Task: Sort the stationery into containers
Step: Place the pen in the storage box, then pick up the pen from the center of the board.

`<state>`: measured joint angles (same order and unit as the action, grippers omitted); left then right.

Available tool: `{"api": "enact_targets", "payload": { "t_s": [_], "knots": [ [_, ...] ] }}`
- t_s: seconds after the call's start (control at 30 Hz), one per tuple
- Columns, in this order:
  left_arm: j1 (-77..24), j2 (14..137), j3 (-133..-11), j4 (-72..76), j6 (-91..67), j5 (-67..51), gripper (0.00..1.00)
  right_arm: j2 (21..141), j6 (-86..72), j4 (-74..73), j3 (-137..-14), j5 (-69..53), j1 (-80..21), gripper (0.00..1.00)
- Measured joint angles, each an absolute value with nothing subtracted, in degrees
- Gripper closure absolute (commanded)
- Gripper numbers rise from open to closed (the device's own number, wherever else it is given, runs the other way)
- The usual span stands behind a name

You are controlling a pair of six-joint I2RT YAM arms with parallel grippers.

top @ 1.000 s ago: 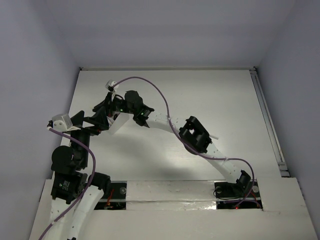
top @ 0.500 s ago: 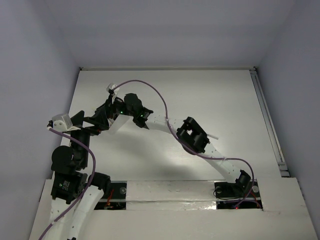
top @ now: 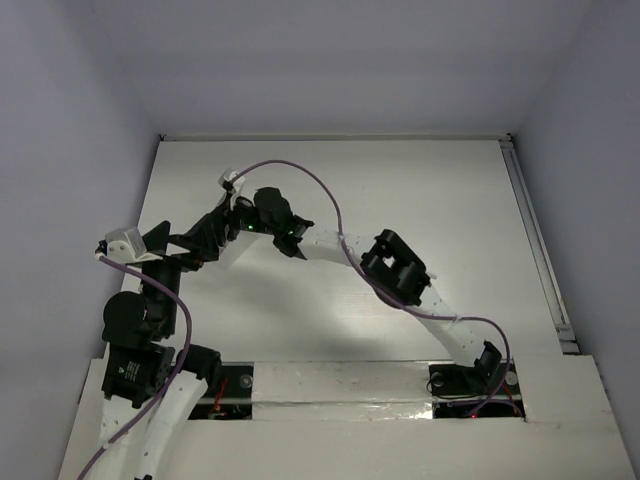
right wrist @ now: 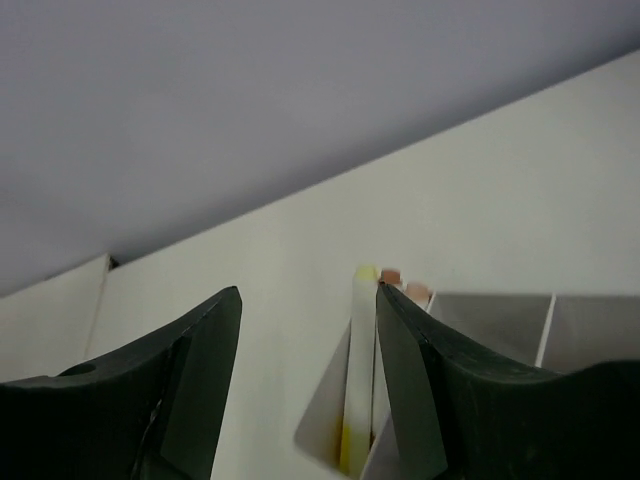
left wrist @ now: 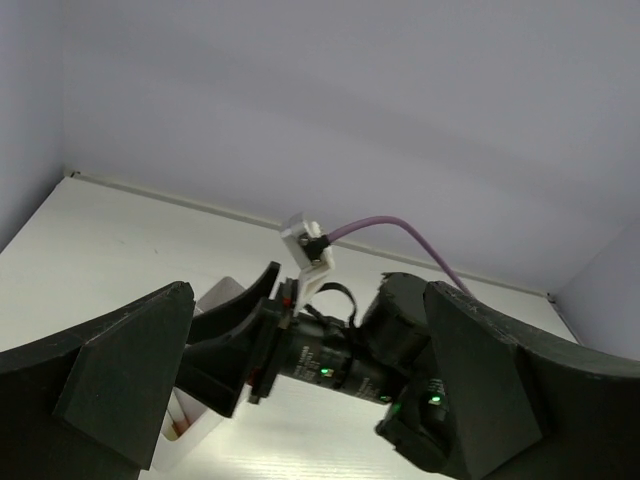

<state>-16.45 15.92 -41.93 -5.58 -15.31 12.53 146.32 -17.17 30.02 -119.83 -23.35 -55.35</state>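
Note:
Next, my right gripper swings away from the container [top: 236, 252], toward the right in the top view, then goes down over the thin white stick lying on the tabletop.
In the right wrist view a white stick with a yellow tip [right wrist: 359, 360] stands in the end compartment of the white translucent container [right wrist: 500, 318], beside two pink-tipped sticks [right wrist: 391, 276]. My right gripper [right wrist: 308, 295] is open above it, the stick lying just inside the right finger, free of the left one. From above, the right gripper [top: 213, 231] hangs over the container [top: 236, 252], which the arms mostly hide. My left gripper [top: 190, 246] is wide open with nothing in it. Between its fingers, the left wrist view shows the right arm's wrist and a container corner [left wrist: 190, 428].
The two grippers sit close together at the left of the white table [top: 420, 190]. A purple cable [top: 310, 180] arcs over the right arm. Grey walls enclose the table on three sides, and a rail [top: 535, 240] runs along the right edge.
The right arm's wrist and elbow have shifted a little to the right. Its jaws now stand apart around the yellow-tipped stick. The left arm has not moved.

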Motion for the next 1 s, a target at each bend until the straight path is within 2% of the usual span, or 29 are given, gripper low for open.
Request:
{"api": "enact_targets", "payload": {
  "t_s": [0.17, 0.3, 0.4, 0.5, 0.63, 0.8, 1.0],
  "knots": [
    [-17.2, 15.7, -41.9, -5.6, -15.3, 12.3, 0.01, 130.3, -17.5, 30.2, -99.5, -24.8, -52.7, 0.38],
    [-18.1, 14.1, -41.9, -5.5, -15.2, 11.9, 0.01, 111.8, -17.2, 26.6, -80.6, -24.8, -45.3, 0.39],
    [-19.4, 12.4, -41.9, -5.4, -15.1, 11.9, 0.01, 99.3, -14.6, 16.6, -72.5, -19.4, -38.3, 0.39],
    [-21.0, 11.3, -41.9, -5.4, -15.1, 11.9, 0.01, 91.8, -12.3, 3.4, -69.3, -11.1, -35.4, 0.42],
    [-23.0, 10.0, -41.9, -5.5, -15.0, 12.1, 0.01, 87.3, -10.8, -14.2, -66.0, -4.6, -33.0, 0.43],
    [-25.1, 8.4, -41.9, -5.4, -14.8, 12.6, 0.01, 89.8, -8.0, -32.3, -65.9, 1.8, -25.0, 0.41],
    [-26.0, 6.9, -41.9, -5.4, -14.8, 13.5, 0.01, 96.4, -1.8, -42.0, -67.5, 3.6, -21.3, 0.38]
  ]
}}
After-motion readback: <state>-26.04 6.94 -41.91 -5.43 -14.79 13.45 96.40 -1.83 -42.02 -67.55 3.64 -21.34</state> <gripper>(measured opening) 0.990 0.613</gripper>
